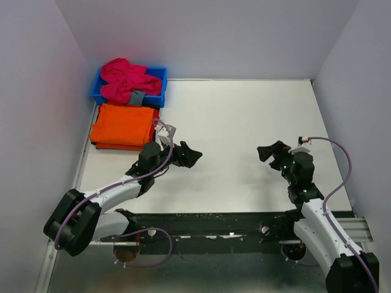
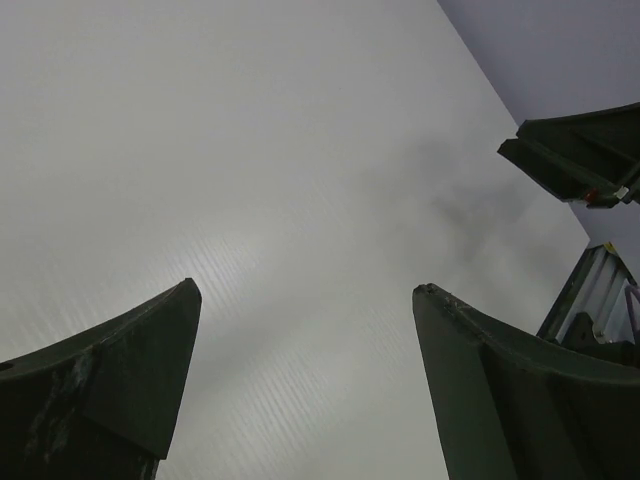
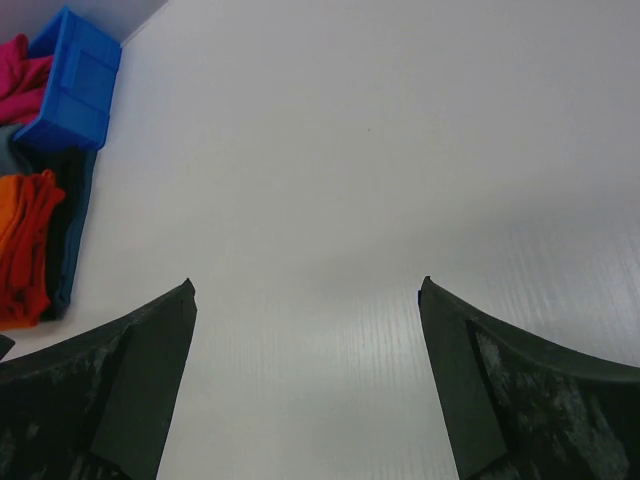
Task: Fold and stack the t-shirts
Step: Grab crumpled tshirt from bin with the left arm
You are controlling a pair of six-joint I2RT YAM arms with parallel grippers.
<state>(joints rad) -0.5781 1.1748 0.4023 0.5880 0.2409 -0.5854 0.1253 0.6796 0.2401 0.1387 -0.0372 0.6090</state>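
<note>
The open table is bare, so my left gripper moves outward past the orange stack next, to the pink-red t-shirt's near edge (image 1: 116, 94) in the bin.
A folded orange t-shirt (image 1: 122, 124) tops a stack at the table's left edge, over a darker garment; it also shows in the right wrist view (image 3: 25, 245). Behind it a blue bin (image 1: 157, 83) holds crumpled pink-red t-shirts (image 1: 125, 79) and a grey patch. My left gripper (image 1: 190, 156) is open and empty over bare table, right of the stack. My right gripper (image 1: 269, 151) is open and empty over bare table at right. In the left wrist view (image 2: 305, 300) only table lies between the fingers; the same holds in the right wrist view (image 3: 305, 290).
White table (image 1: 238, 122) enclosed by pale walls at the back and both sides. The blue bin (image 3: 75, 80) sits in the far left corner. The right gripper shows at the upper right of the left wrist view (image 2: 580, 160). A black rail runs along the near edge (image 1: 232, 220).
</note>
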